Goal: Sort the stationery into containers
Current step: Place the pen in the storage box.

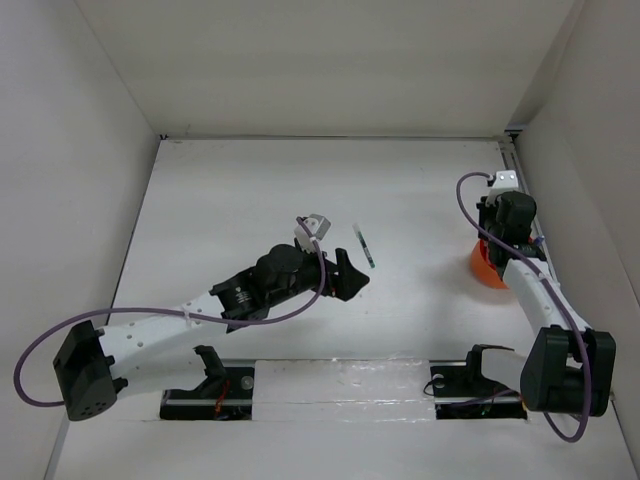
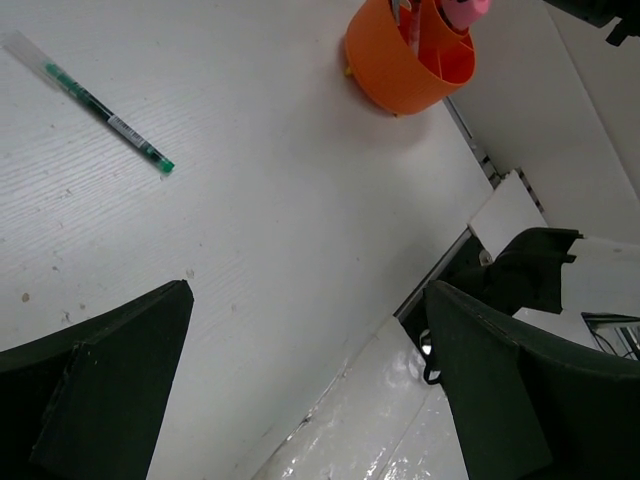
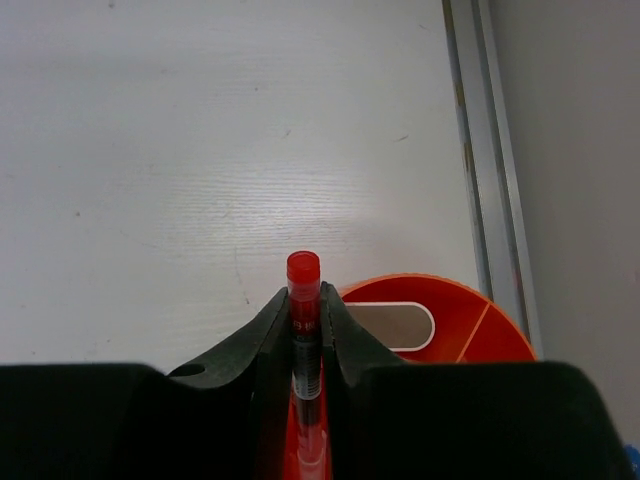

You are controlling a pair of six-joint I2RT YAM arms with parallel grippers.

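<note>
My left gripper will next move outward and down, turning on the way, onto the green pen's labelled near end [image 1: 368, 257] [image 2: 132, 136], because the pen lies at a slant beyond its open fingers.
The round orange tub [image 1: 482, 264] stands at the right edge of the table, mostly hidden under my right arm; it also shows in the left wrist view [image 2: 400, 70] and the right wrist view [image 3: 440, 315]. My right gripper [image 3: 304, 300] is shut on the thin red pen [image 3: 303, 290] and holds it over the tub's rim. A pink-capped item [image 2: 462, 10] stands inside the tub. The thin green pen [image 1: 365, 247] lies on the table, seen also in the left wrist view [image 2: 105, 115]. My left gripper [image 1: 352, 277] is open and empty, just left of and nearer than the green pen.
A metal rail [image 3: 485, 170] runs along the table's right side beside the tub. White walls enclose the table at the back and sides. The arm bases [image 1: 210, 385] sit at the near edge.
</note>
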